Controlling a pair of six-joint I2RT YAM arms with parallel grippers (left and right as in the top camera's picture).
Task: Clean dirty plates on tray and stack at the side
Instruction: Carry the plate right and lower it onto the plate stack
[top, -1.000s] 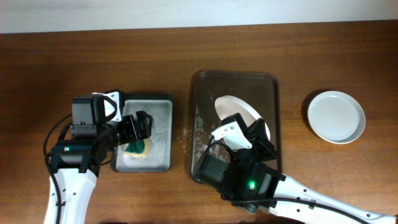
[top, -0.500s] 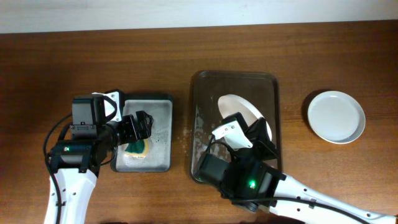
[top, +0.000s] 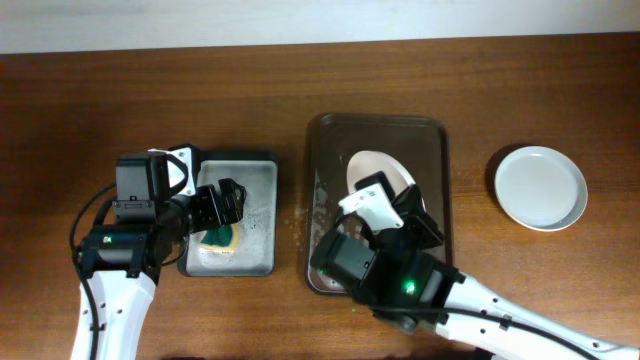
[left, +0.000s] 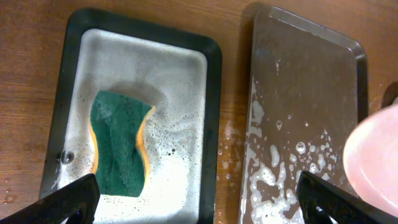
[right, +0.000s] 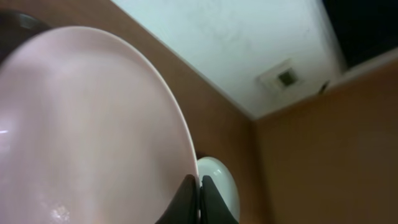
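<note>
My right gripper holds a plate, and a white plate (right: 220, 182) lies flat beside the brown tray. It should move the held plate across and level it before lowering it there.
My right gripper (top: 397, 203) is shut on the rim of a white plate (top: 372, 168) and holds it tilted up above the dark brown tray (top: 330, 140). In the right wrist view the fingers (right: 199, 194) pinch the plate's edge (right: 93, 124). The tray is wet with soapy foam (left: 298, 93). The held plate's edge shows at the right of the left wrist view (left: 373, 163). A second white plate (top: 540, 187) lies flat on the table to the right, also seen past the fingers (right: 219, 186). I see only two plates. My left gripper (top: 225, 205) is open and empty over the grey tray.
A smaller grey metal tray with a black rim (top: 262, 160) (left: 212, 93) stands left of the brown tray. It holds a few drops of water and a green and yellow sponge (top: 218, 237) (left: 118, 144). Water drops lie on the wood between the trays.
My right gripper has moved a little toward the far side with the plate and tipped it more steeply. The left arm has not moved.
</note>
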